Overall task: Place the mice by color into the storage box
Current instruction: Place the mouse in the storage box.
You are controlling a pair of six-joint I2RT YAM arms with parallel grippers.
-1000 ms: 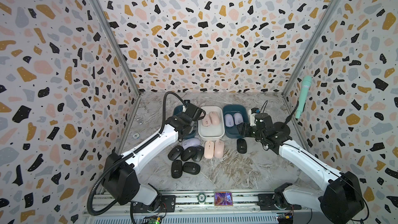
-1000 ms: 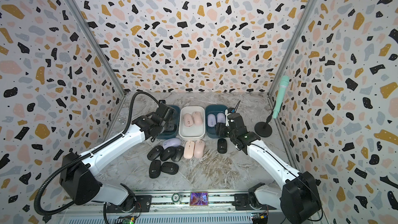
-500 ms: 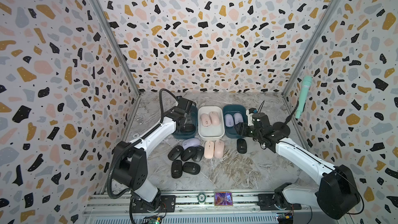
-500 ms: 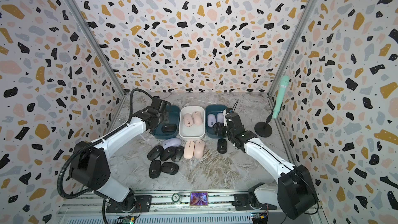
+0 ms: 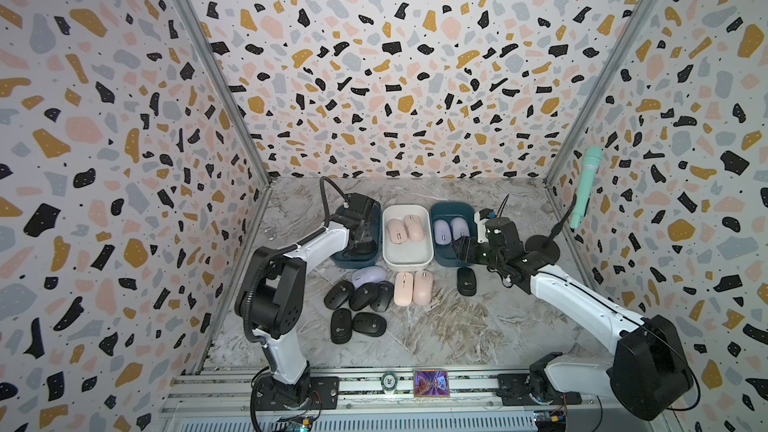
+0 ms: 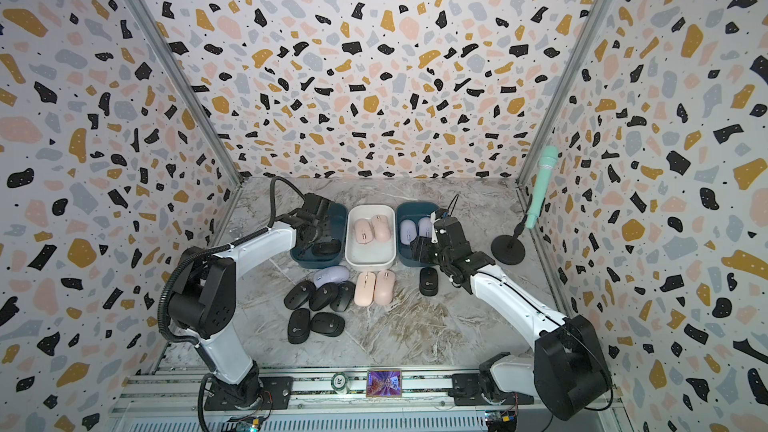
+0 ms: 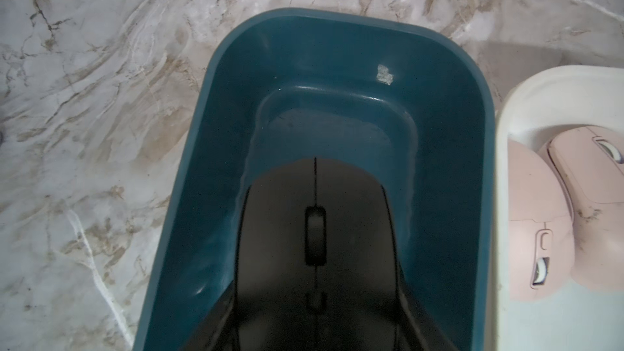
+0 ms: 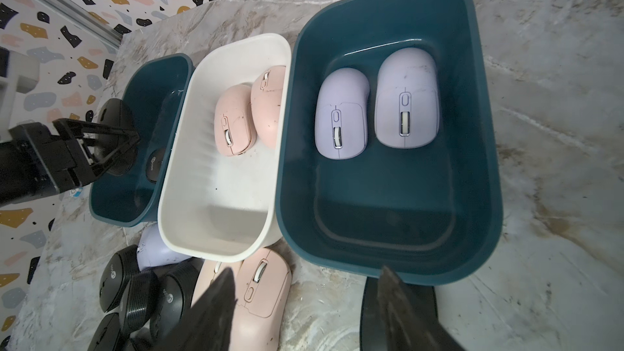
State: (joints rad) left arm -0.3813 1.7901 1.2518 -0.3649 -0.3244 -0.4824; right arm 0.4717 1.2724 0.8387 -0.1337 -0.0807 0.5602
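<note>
The left gripper moves down toward the bottom of the teal box next and releases the held mouse beside the black mouse that already lies there.
Three storage boxes stand in a row: a left teal box, a white box holding two pink mice, and a right teal box holding two lavender mice. My left gripper is shut on a black mouse inside the left teal box, where another black mouse lies. My right gripper hangs open and empty near the front of the right teal box. Loose on the table are a lavender mouse, two pink mice, several black mice and a single black mouse.
A mint-green microphone leans on a black round stand by the right wall. Terrazzo-patterned walls close in the marble table on three sides. A metal rail runs along the front edge.
My left arm has swung in and carried the black mouse down into the left teal box. My right gripper has shifted slightly toward the boxes, still open.
</note>
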